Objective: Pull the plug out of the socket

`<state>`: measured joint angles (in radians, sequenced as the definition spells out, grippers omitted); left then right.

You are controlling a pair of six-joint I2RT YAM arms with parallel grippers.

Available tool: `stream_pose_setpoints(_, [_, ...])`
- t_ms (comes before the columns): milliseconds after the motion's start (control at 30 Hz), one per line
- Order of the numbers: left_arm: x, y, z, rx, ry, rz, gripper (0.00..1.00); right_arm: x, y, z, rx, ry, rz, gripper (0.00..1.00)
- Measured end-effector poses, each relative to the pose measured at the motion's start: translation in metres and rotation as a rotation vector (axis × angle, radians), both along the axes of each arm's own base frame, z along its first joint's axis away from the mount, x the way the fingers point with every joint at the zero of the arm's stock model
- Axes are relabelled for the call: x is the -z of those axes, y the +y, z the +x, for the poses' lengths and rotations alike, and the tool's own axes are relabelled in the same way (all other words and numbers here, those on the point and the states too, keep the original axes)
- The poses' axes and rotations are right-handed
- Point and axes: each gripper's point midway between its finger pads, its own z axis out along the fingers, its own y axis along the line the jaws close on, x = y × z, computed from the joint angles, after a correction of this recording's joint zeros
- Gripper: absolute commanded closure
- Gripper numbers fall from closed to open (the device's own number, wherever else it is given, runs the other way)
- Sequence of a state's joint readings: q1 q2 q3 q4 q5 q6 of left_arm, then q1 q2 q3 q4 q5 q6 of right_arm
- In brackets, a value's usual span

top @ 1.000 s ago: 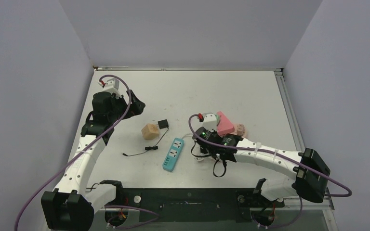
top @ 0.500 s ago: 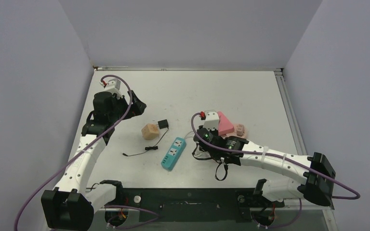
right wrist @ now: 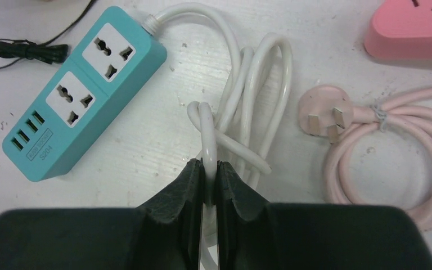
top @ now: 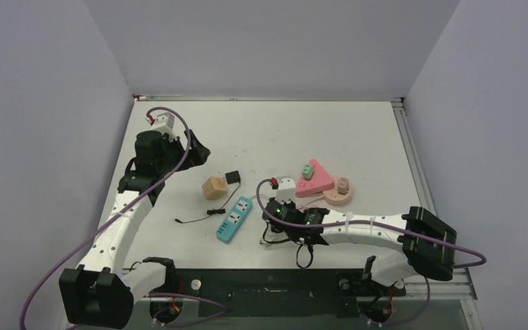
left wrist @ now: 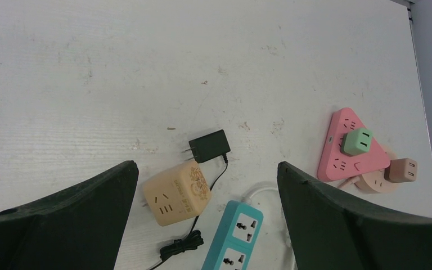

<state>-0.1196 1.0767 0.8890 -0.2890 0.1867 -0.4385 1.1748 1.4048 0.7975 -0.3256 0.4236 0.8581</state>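
The robot's right gripper will next move to its left in the top view, toward the teal power strip's far end [right wrist: 122,45], which lies on that side, and let go of the white cable [right wrist: 205,129].
A pink triangular socket [top: 316,183] lies right of centre with a green plug [top: 307,170] in it; both show in the left wrist view [left wrist: 337,160], [left wrist: 358,141]. A round pink socket [top: 337,196] beside it holds a brown plug [top: 342,185]. My right gripper [top: 269,230] is shut on the white cable [right wrist: 205,129] of a teal power strip [top: 234,219], near the front edge; in its wrist view the gripper [right wrist: 207,169] pinches a cable loop. My left gripper [top: 196,155] is open and empty, above the table at the far left.
A beige cube adapter [top: 213,188] and a black charger [top: 233,177] with a thin black cord lie left of the strip. A pink three-pin plug [right wrist: 326,115] and coiled pink cord [right wrist: 382,163] lie right of the white cable.
My right gripper has moved left and nearer with the white cable in it. The teal strip slid left with it. The pink socket and green plug are now uncovered. The left arm has not moved.
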Motion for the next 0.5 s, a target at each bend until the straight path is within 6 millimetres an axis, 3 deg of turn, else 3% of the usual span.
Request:
stream_pose_setpoints(300, [0.009, -0.001, 0.0, 0.006, 0.028, 0.009, 0.09, 0.008, 0.045, 0.015, -0.041, -0.046, 0.114, 0.95])
stream_pose_setpoints(500, [0.009, -0.001, -0.001, 0.007, 0.031, 0.009, 0.09, 0.006, 0.089, 0.03, -0.096, -0.091, 0.178, 0.95])
